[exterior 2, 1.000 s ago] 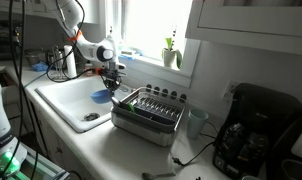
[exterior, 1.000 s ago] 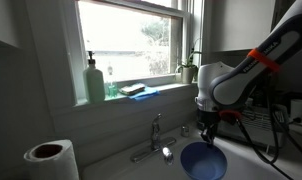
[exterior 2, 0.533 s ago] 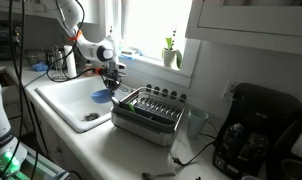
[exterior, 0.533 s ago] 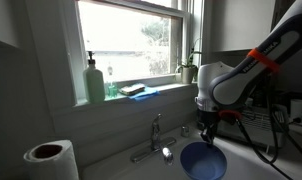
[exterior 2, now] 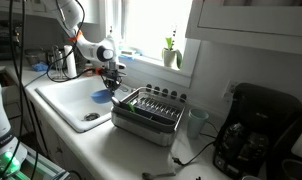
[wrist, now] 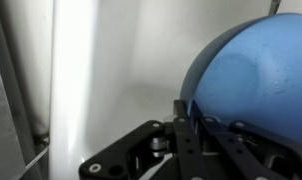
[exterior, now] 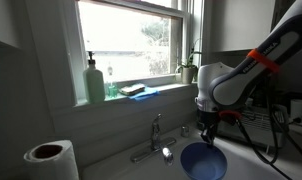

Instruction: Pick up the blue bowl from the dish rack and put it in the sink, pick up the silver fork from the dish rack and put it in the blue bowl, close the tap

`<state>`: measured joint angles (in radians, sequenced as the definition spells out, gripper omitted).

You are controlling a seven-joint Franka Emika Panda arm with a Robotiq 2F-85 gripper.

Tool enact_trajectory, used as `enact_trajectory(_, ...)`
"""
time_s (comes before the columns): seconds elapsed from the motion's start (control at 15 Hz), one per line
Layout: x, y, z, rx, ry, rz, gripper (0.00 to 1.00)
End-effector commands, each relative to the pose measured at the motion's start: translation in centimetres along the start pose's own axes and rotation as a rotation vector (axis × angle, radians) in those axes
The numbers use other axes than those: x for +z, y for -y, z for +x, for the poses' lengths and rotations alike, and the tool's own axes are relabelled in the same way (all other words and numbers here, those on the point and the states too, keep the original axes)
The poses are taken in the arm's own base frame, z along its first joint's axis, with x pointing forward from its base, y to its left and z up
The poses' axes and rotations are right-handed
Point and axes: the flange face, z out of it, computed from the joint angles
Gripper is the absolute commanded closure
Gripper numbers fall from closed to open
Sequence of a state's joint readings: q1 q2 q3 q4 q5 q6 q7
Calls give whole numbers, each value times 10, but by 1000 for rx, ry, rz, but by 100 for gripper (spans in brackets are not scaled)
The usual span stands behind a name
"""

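Note:
The blue bowl (exterior: 201, 160) still hangs above the bottom of the basin beside the dish rack. My gripper should next move it down onto the bottom of the basin and let go of the bowl's rim.
My gripper (exterior: 207, 136) is shut on the rim of the blue bowl (exterior: 201, 160) and holds it over the sink (exterior 2: 61, 100), just past the near end of the dish rack (exterior 2: 148, 110). In the wrist view the two fingers (wrist: 183, 118) pinch the bowl's edge, and the bowl (wrist: 259, 68) fills the right side against the pale sink wall (wrist: 101, 60). In an exterior view the gripper (exterior 2: 112, 84) and the bowl (exterior 2: 100, 96) hang above the basin. The chrome tap (exterior: 156, 135) stands just left of the bowl. I cannot make out the fork.
A paper roll (exterior: 49, 160) stands at the front left. A green soap bottle (exterior: 95, 82), a flat blue thing (exterior: 141, 90) and a small plant (exterior: 187, 68) sit on the window sill. A black coffee maker (exterior 2: 254, 130) stands to the right of the rack.

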<state>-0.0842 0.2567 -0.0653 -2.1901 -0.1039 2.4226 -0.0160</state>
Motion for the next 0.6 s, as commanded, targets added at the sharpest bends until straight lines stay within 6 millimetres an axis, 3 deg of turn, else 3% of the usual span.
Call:
enact_trajectory(0.0,9,-2,3,-11,7,4,98)
enact_trajectory(0.53,36,-8,-2,-73,46,1,98)
